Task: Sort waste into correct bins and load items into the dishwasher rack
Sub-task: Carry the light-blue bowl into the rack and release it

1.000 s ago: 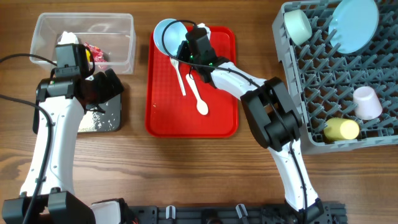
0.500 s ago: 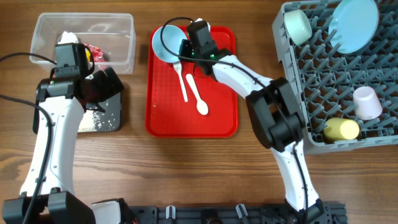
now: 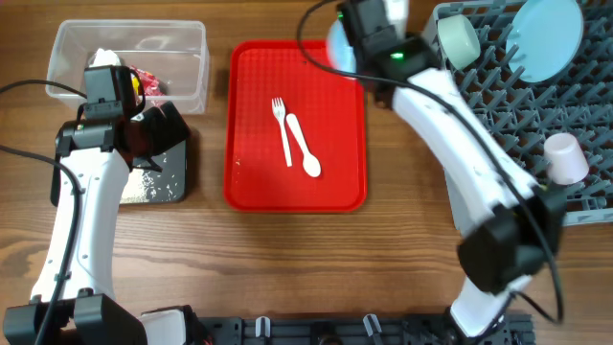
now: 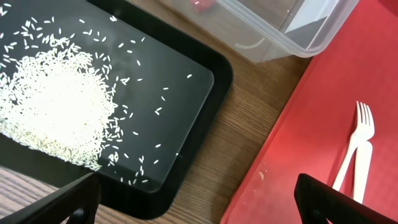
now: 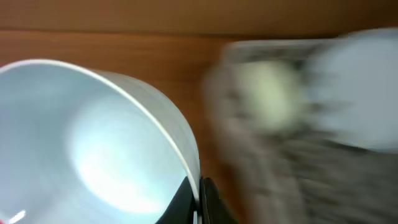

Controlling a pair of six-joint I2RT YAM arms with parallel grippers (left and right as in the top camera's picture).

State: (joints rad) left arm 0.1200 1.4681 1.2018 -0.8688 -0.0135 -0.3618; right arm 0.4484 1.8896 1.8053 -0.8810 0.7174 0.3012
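Note:
The right gripper moves to the right in the overhead view next, with a turn, to the rack's empty wires beside the plate, where the pale-blue bowl has room.
My right gripper [image 3: 347, 40] is shut on the rim of a pale-blue bowl [image 5: 87, 143] and holds it in the air between the red tray and the grey dishwasher rack [image 3: 479, 125]; the bowl [image 3: 337, 43] is mostly hidden by the arm from above. The rack holds a pale-blue plate [image 3: 546, 38], a pale bowl [image 3: 458, 40], a pink cup [image 3: 565, 158]; the yellow cup is hidden. A white fork [image 3: 282, 129] and spoon [image 3: 305, 149] lie on the red tray. My left gripper [image 4: 199, 199] is open over the black tray [image 4: 186, 124] with rice [image 4: 56, 106].
The red serving tray [image 3: 259, 187] lies in the middle. The clear tub [image 3: 182, 48] at the back left holds tissue [image 3: 103, 59] and a red wrapper [image 3: 148, 81]. The right wrist view is blurred by motion.
My right gripper has lifted the pale-blue bowl off the red tray and swung it right towards the rack. The left arm has not moved.

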